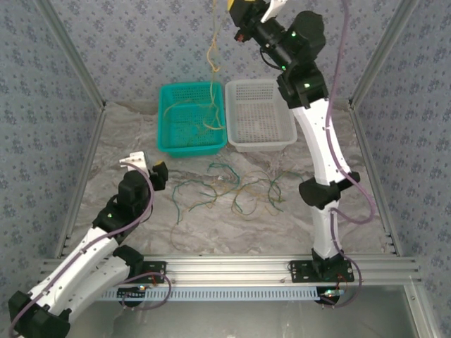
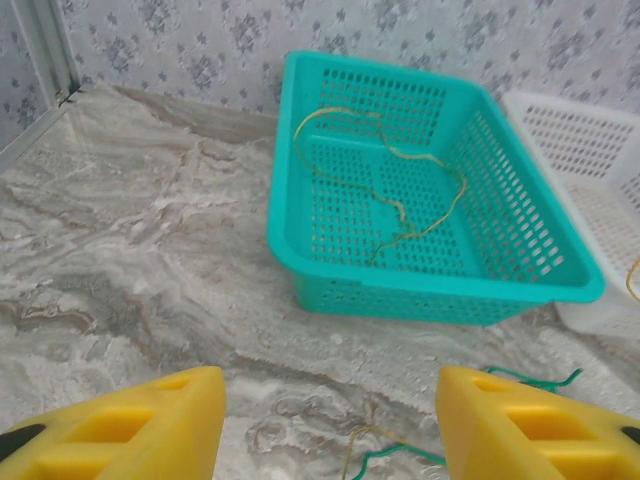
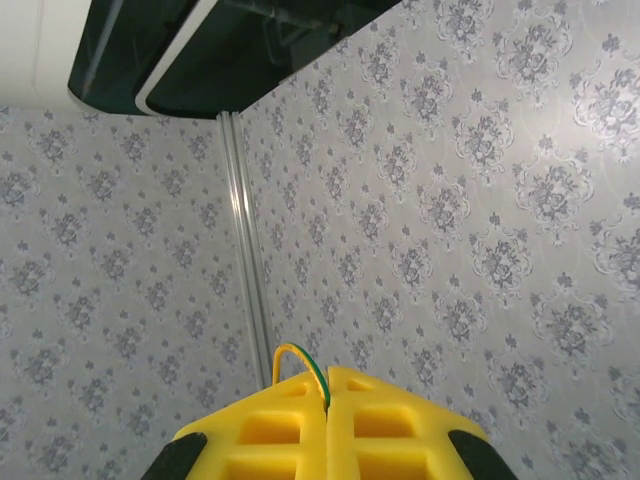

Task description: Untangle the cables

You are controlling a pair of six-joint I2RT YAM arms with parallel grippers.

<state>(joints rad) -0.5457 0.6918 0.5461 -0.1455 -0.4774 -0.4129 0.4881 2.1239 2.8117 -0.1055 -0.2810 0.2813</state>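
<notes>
The right gripper moves down over the teal basket (image 1: 168,120) next, its fingers tilting down, and releases the loop, since that basket lies below it with another cable already inside.
My right gripper (image 1: 238,7) is raised high at the back, above the baskets. In the right wrist view its yellow fingers (image 3: 390,420) are shut (image 3: 327,392) on a thin yellow-and-green cable loop (image 3: 298,358). A yellowish cable (image 1: 213,51) hangs from it down into the teal basket (image 1: 168,120), where more yellowish cable (image 2: 400,205) lies curled. Several green and tan cables (image 1: 225,186) lie tangled on the table in front of the baskets. My left gripper (image 1: 146,167) hovers low at the left of the tangle, open (image 2: 330,430) and empty, with a green cable end (image 2: 400,455) on the table between its fingers.
A white basket (image 1: 243,137) stands right of the teal one (image 2: 300,150), its corner (image 2: 590,150) also visible from the left wrist. Patterned walls and metal frame posts (image 1: 84,91) enclose the marbled table (image 2: 130,260). The right arm (image 1: 320,148) rises along the right side.
</notes>
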